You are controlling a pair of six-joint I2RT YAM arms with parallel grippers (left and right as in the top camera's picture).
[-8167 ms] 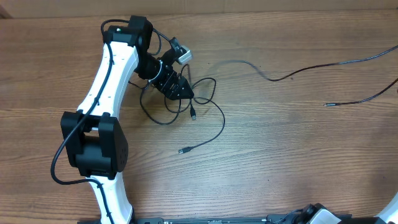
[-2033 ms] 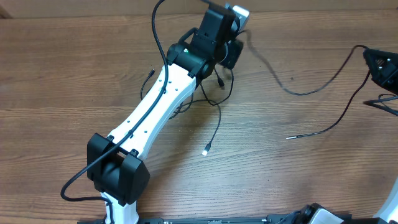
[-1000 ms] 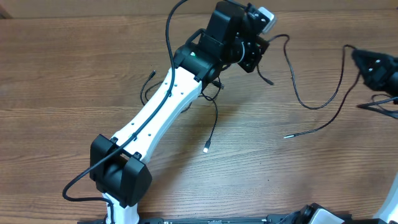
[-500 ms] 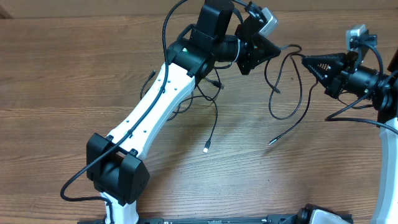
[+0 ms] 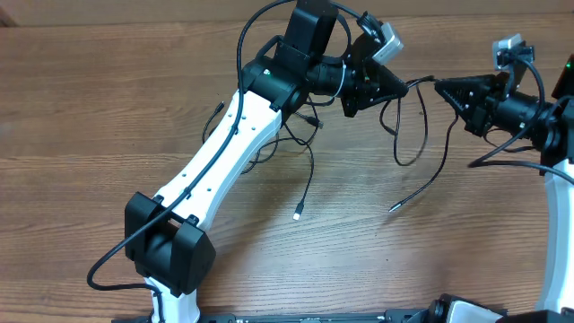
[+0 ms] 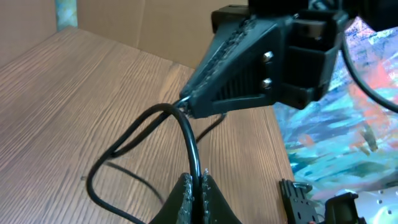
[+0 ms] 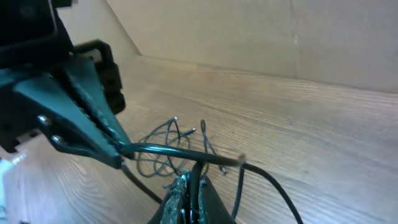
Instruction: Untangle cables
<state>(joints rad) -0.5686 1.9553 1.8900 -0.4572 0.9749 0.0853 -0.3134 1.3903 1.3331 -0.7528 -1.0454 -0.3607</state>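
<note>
My right gripper is above bare wood that lies clear of the tangled cables, so next it needs to tilt downward and lower toward the tabletop to release the cable.
Both grippers hang above the wooden table (image 5: 108, 108) at top right, tips almost touching. My left gripper (image 5: 411, 86) is shut on a thin black cable (image 6: 186, 134), pinched between its fingertips (image 6: 186, 186). My right gripper (image 5: 439, 86) is shut on the same stretch of cable (image 7: 168, 150). From that stretch, slack hangs in a loop (image 5: 405, 152), and a free end (image 5: 392, 207) lies on the table. More cables lie tangled (image 5: 300, 135) beside the left arm, one with a silvery plug (image 5: 297, 215). The right wrist view shows that tangle (image 7: 166, 146) behind the left gripper (image 7: 118, 158).
The white left arm (image 5: 224, 152) crosses the table diagonally from its base (image 5: 166, 256) at bottom left. A cardboard wall (image 7: 261, 31) stands behind the table. A patterned blue and red sheet (image 6: 348, 130) lies past the table's edge, with a black clamp (image 6: 298, 196) nearby.
Within the last second my right arm swung in from the right edge to meet the left gripper. The cable between them slackened into hanging loops, and its free end slid left.
</note>
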